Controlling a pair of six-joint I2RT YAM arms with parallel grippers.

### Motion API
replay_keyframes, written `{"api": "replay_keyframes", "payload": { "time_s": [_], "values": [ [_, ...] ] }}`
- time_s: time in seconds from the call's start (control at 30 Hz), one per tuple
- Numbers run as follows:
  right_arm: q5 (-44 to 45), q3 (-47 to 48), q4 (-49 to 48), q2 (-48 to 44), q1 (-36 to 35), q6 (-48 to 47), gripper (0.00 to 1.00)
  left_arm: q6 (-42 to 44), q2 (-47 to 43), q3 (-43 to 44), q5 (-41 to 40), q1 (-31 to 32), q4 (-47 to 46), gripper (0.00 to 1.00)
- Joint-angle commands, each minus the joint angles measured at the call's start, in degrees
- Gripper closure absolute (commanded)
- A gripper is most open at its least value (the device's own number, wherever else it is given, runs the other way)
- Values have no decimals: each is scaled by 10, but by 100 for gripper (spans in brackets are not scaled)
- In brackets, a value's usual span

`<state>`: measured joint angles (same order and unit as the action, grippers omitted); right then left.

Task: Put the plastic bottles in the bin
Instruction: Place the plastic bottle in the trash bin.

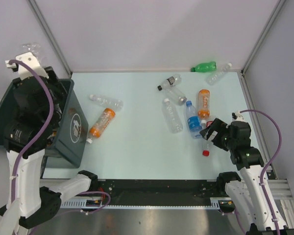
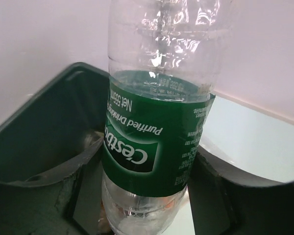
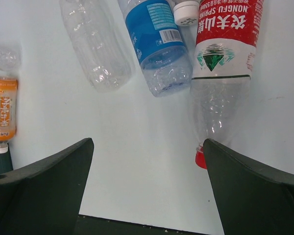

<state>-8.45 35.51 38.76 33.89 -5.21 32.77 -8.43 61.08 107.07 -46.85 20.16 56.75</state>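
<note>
The bottle is outside my right gripper's open fingers, so I will move that gripper outward, down and toward the right in the wrist view, onto the bottle's red label [image 1: 209, 123] [image 3: 228, 30].
My left gripper [image 2: 147, 200] is shut on a clear plastic bottle with a green label [image 2: 157, 132]. It holds the bottle above the far end of the dark bin [image 1: 74, 131], whose inside [image 2: 44, 127] shows behind it. Several more bottles lie on the table: an orange one [image 1: 102, 122], a clear one [image 1: 106, 101], a blue-labelled one [image 1: 192, 119] and a green one [image 1: 204, 66]. My right gripper [image 3: 147, 161] stands open low over the table. A red-capped, red-labelled bottle [image 3: 220, 63] lies by its right finger [image 3: 255, 196], outside the jaws.
Walls and slanted metal frame posts [image 1: 51, 36] close in the table on three sides. A black strip [image 1: 152, 193] runs along the near edge between the arm bases. The bin hangs partly over the table's left edge.
</note>
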Motion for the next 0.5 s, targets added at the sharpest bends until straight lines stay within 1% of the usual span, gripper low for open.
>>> {"api": "replay_keyframes", "payload": {
  "time_s": [0.0, 0.03, 0.07, 0.13, 0.23, 0.27, 0.3, 0.33, 0.37, 0.47],
  "values": [
    [-1, 2, -4, -3, 1, 3, 0, 36, -22, -44, -115, -14, -37, 37],
    [-1, 2, -4, -2, 1, 3, 0, 39, -40, -71, -153, -15, -50, 37],
    [-1, 2, -4, -1, 1, 4, 0, 45, -49, -86, -170, -14, -79, 37],
    [2, 2, -4, 0, 1, 4, 0, 61, -75, -126, -194, -15, -103, 37],
    [6, 2, -5, 1, 1, 5, 0, 82, -91, -168, -225, -16, -146, 35],
    [9, 2, -5, 3, 1, 6, 0, 104, -95, -177, -257, -16, -157, 31],
    [11, 2, -6, 3, 1, 7, 0, 129, -95, -184, -273, -15, -182, 27],
    [12, 2, -8, 5, 1, 8, 0, 143, -96, -196, -283, -16, -195, 18],
    [13, 2, -10, 6, 2, 8, 0, 153, -95, -200, -297, -16, -207, 1],
    [22, 3, -18, 14, 2, 16, 0, 166, -99, -204, -294, -15, -215, 0]
  ]
}}
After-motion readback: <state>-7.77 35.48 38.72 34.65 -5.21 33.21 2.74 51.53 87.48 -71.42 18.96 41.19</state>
